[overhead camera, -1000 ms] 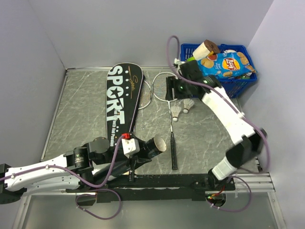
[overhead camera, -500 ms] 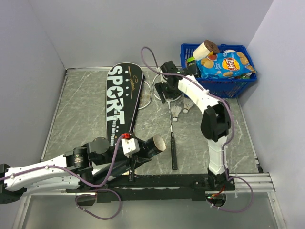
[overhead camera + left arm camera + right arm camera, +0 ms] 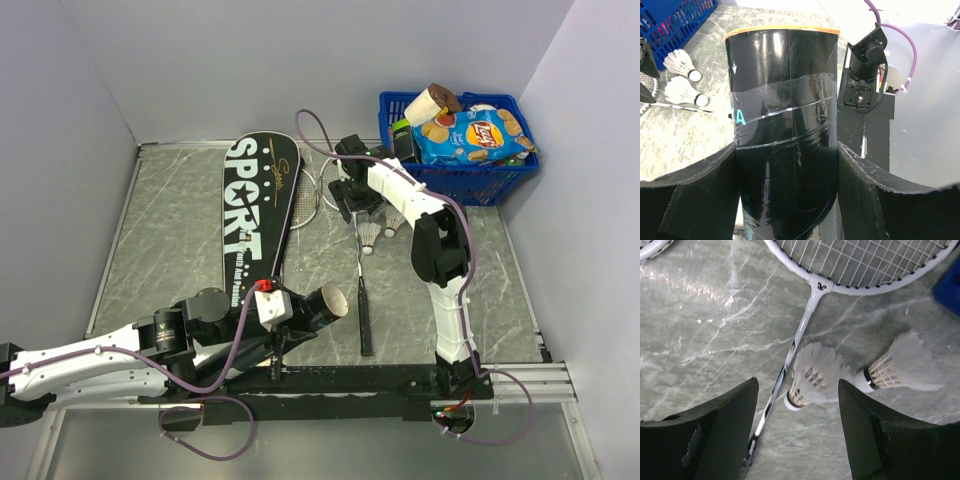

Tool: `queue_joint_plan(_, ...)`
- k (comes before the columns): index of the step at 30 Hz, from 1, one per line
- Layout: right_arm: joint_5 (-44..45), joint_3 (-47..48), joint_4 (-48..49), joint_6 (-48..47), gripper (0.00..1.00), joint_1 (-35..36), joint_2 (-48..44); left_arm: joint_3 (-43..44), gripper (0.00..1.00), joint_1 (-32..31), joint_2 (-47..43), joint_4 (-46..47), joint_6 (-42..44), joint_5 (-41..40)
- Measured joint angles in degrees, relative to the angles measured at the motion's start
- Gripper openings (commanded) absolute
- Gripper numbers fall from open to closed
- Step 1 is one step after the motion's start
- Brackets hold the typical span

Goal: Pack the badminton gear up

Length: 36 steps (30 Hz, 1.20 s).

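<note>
I should next move my right gripper down to the white shuttlecock, which is below the gap between my open fingers and beside the racket's stem, and onto the shuttlecock's feather rim [image 3: 370, 229] [image 3: 821, 363].
My left gripper [image 3: 298, 314] [image 3: 787, 150] is shut on the long black tube with teal print [image 3: 322, 304] [image 3: 782, 110], whose open end points to the right, across the table. My right gripper [image 3: 356, 202] [image 3: 797, 387] hangs open just above the table. A white shuttlecock [image 3: 812, 372] [image 3: 371, 237] lies below the gap between its fingers, untouched. A second shuttlecock [image 3: 900, 367] [image 3: 396, 222] lies to its right. One racket [image 3: 865, 265] [image 3: 362, 290] runs from under the gripper toward the near edge. The other racket's head [image 3: 306, 196] peeks from beside the black SPORT cover [image 3: 254, 215].
A blue plastic basket [image 3: 478, 176] [image 3: 670, 22] of snack packets stands at the back right corner, close behind my right arm. Grey walls close the table on the left, back and right. A black rail [image 3: 380, 380] carries both arm bases.
My right arm has lowered its open gripper over the racket heads and the shuttlecocks. The left arm and tube have not moved.
</note>
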Motion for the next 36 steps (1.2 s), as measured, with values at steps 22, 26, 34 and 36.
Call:
queue_joint_plan(22,-0.1,0.3,-1.7,0.1,0.19,-0.5,4.7,0.4,0.46,-0.6,0.4,-1.3,0.0,-0.2)
queue_joint_plan(26,-0.1,0.3,-2.3,0.3,0.0,-0.5,4.7,0.5,0.46,-0.7,0.5,-1.6,0.0,-0.2)
queue_joint_plan(34,-0.3,0.3,-4.2,1.3,0.0,-0.6,3.9,0.5,0.46,-0.9,0.7,-1.7,0.0,-0.3)
queue_joint_plan(36,-0.4,0.3,-4.6,1.9,0.0,-0.5,2.9,0.5,0.46,-0.9,0.8,-1.7,0.0,-0.3)
